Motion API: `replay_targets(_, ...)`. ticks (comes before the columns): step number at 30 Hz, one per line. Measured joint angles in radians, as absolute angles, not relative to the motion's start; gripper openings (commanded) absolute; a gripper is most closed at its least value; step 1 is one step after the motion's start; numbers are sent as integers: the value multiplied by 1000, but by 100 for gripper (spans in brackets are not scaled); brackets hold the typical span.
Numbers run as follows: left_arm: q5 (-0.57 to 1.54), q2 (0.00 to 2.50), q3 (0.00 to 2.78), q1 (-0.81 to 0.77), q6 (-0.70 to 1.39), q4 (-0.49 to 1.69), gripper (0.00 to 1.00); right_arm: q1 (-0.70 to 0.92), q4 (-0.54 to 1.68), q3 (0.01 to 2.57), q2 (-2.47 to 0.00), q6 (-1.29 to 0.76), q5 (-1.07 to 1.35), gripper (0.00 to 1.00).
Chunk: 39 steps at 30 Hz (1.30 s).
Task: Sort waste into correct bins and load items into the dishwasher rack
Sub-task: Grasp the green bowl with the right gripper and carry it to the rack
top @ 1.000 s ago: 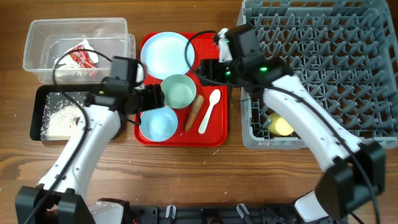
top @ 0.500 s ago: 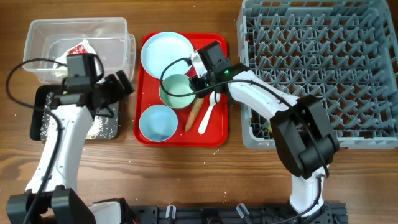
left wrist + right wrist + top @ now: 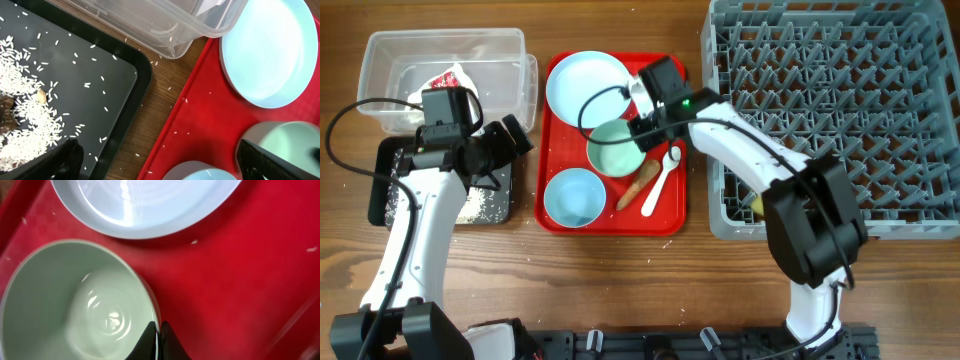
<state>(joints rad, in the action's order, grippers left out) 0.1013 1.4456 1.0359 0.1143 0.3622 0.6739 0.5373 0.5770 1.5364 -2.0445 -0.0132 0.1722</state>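
The robot's right gripper is holding the pale green bowl, so next it should lift the bowl outward and tilt it into the grey rack's far corner (image 3: 747, 48) by the red tray.
My right gripper (image 3: 642, 133) is shut on the right rim of the pale green bowl (image 3: 610, 150) on the red tray (image 3: 670, 215); in the right wrist view the fingertips (image 3: 159, 332) pinch that rim (image 3: 75, 300). The pale blue plate (image 3: 582, 85), light blue bowl (image 3: 573, 197), brown stick (image 3: 638, 184) and white spoon (image 3: 660, 178) lie on the same tray. My left gripper (image 3: 508, 142) hangs open and empty over the black tray's (image 3: 495, 205) right edge, where rice (image 3: 415, 195) lies. The red-and-white wrapper (image 3: 445, 82) sits in the clear tub (image 3: 380, 50).
The grey dishwasher rack (image 3: 840, 110) fills the right side, with a yellow cup (image 3: 767, 206) in its near left corner, partly behind my right arm. Stray grains dot the red tray (image 3: 200, 110) and the wood strip between it and the black tray (image 3: 100, 75).
My right gripper came down almost straight to the green bowl and closed on its rim; the bowl shifted slightly right. My left arm swung left from the bowls to the black tray and opened.
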Motion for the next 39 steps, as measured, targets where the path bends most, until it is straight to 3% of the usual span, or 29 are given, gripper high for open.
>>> replay_targets(6,101,1446,1036,114,362,673,100,524,601,1677,-1840,-18,-120,4)
replay_targets(11,101,1446,1036,114,362,674,100,422,390,1680,-1811,10,-706,4)
replay_targets(15,101,1445,1037,114,362,672,100,291,38,1681,-1913,243,-899,4)
replay_targets(21,101,1443,1038,114,363,674,100,267,-418,1677,-2206,741,-988,4)
replay_targets(26,101,1443,1038,114,363,674,100,266,-453,1677,-2286,954,-996,4)
replay_targets(34,101,1443,1037,114,365,673,100,199,-453,1677,-2288,1012,-1067,4)
replay_targets(38,101,1443,1038,114,365,674,100,218,-271,1696,-2285,977,-1029,5)
replay_targets(39,101,1443,1038,114,366,673,100,234,-208,1695,-2286,966,-1000,10)
